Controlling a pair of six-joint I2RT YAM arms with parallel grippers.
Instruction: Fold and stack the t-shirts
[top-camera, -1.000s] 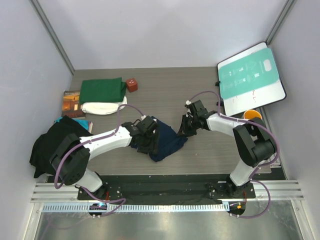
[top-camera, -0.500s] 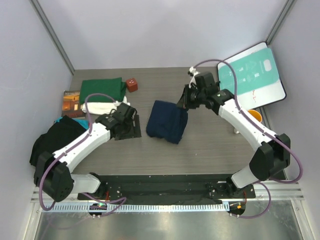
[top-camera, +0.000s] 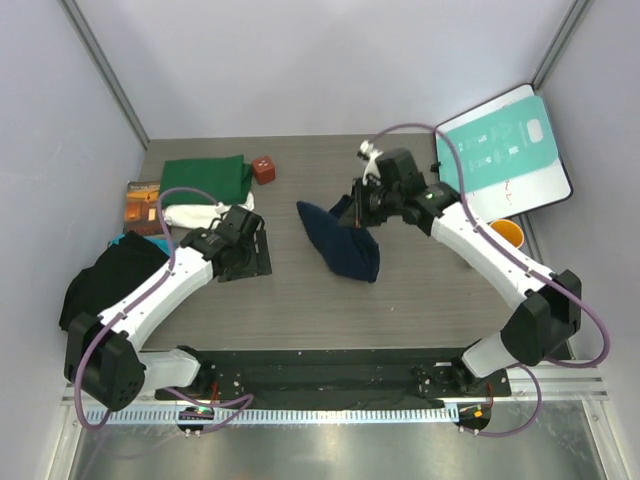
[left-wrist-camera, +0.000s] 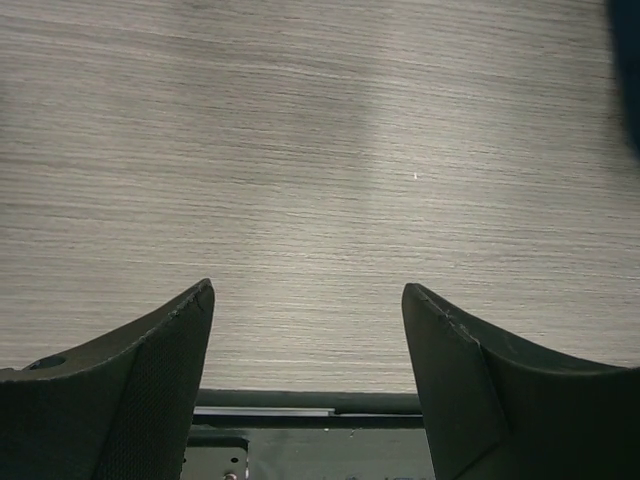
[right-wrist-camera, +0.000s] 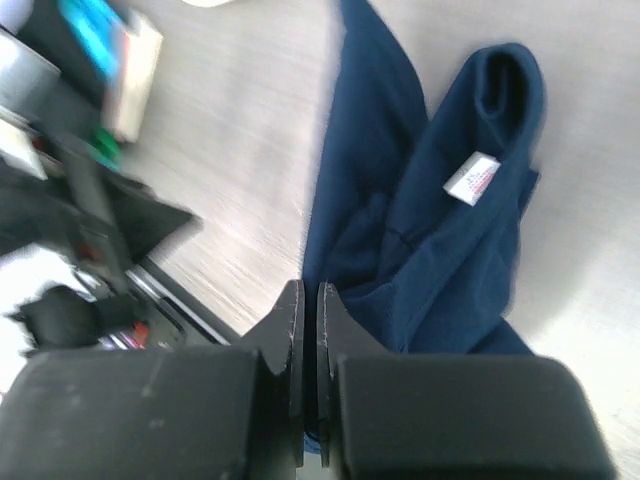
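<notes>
I will next move my right gripper down and back to the bare table by the table's near edge (top-camera: 345, 298) and let go of the navy cloth there, because it hangs bunched.
The navy blue t-shirt (top-camera: 340, 240) hangs bunched from my right gripper (top-camera: 362, 198) over the middle of the table; its white neck label shows in the right wrist view (right-wrist-camera: 470, 180). My right gripper (right-wrist-camera: 308, 300) is shut on an edge of the navy cloth. The dark green t-shirt (top-camera: 205, 180) lies folded at the back left, and the cream-white t-shirt (top-camera: 205, 213) lies folded just in front of it. My left gripper (top-camera: 245, 255) is open and empty, low over bare table (left-wrist-camera: 310, 300), left of the navy shirt.
A small brown-orange book (top-camera: 145, 205) lies at the far left, a red cube (top-camera: 264, 169) by the green shirt. A black cloth heap (top-camera: 105, 285) hangs over the left edge. The teal-and-white board (top-camera: 500, 155) leans at back right with an orange cup (top-camera: 505, 231) near it.
My right gripper has lifted the navy shirt and swung it left and back; the shirt went from lying flat to hanging bunched. My left gripper let go and drew back to the left, open.
</notes>
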